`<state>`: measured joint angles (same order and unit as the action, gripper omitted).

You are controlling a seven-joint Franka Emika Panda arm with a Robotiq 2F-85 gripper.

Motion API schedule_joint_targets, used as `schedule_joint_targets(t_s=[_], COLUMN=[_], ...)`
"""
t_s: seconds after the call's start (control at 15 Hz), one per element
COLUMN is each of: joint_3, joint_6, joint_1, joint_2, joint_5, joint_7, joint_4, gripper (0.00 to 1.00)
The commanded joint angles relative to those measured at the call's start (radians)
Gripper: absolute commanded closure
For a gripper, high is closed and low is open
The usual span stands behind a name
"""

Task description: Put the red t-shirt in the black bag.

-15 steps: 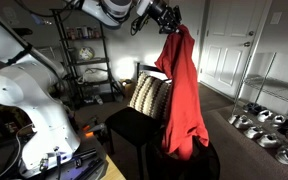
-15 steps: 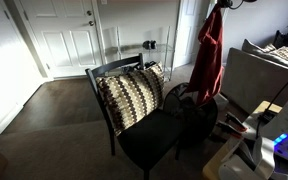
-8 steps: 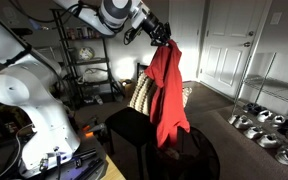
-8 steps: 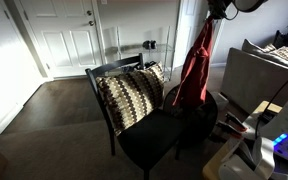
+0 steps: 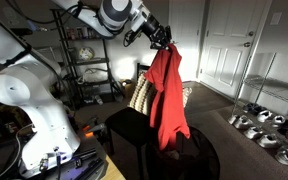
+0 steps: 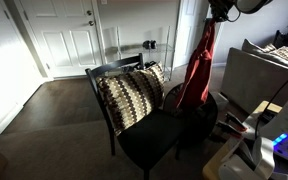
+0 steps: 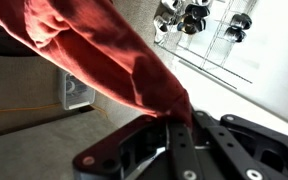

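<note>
The red t-shirt [image 5: 166,92] already hangs with its lower end over the black bag's open top [image 5: 189,152], so the robot's gripper needs to open next, about where it is and still high, to let go of it.
The red t-shirt [image 5: 166,92] hangs long and limp from my gripper [image 5: 163,40], which is shut on its top end high above the chair. In an exterior view the shirt [image 6: 199,65] drops down to the black bag [image 6: 196,112], and its lower end reaches the bag's open top beside the chair seat. The bag also shows as a dark mass under the shirt [image 5: 192,152]. In the wrist view the shirt [image 7: 104,50] runs away from my gripper [image 7: 177,125], pinched between the black fingers [image 7: 186,150].
A black chair [image 6: 149,135] holds a striped zigzag cushion [image 6: 130,95]. White doors [image 6: 69,38] and a metal rack [image 5: 84,60] stand behind. A shoe rack [image 5: 269,125] sits on the floor. A sofa [image 6: 259,70] and the robot's white base [image 5: 29,100] are close by.
My gripper has moved away from the doors and lower with the shirt in the last second. The shirt's lower end has come down onto the bag's opening. Little has changed in the last half second.
</note>
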<state>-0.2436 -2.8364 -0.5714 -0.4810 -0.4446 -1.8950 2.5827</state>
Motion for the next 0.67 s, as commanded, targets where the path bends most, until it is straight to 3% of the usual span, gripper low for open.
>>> schedule_joint_targets(t_s=[0.0,0.2,0.6], joint_3=[0.016,0.020,-0.043], joint_6=[0.050,0.066,0.071], joint_1=[-0.029,-0.058,-0.143], joint_2=[-0.033,-0.030,-0.014], joint_5=[0.042,0.048,-0.007], joint_7=[-0.070,-0.141,-0.290], joint_4=[-0.011,-0.028,-0.053], gripper=[0.99,0.99,0.99])
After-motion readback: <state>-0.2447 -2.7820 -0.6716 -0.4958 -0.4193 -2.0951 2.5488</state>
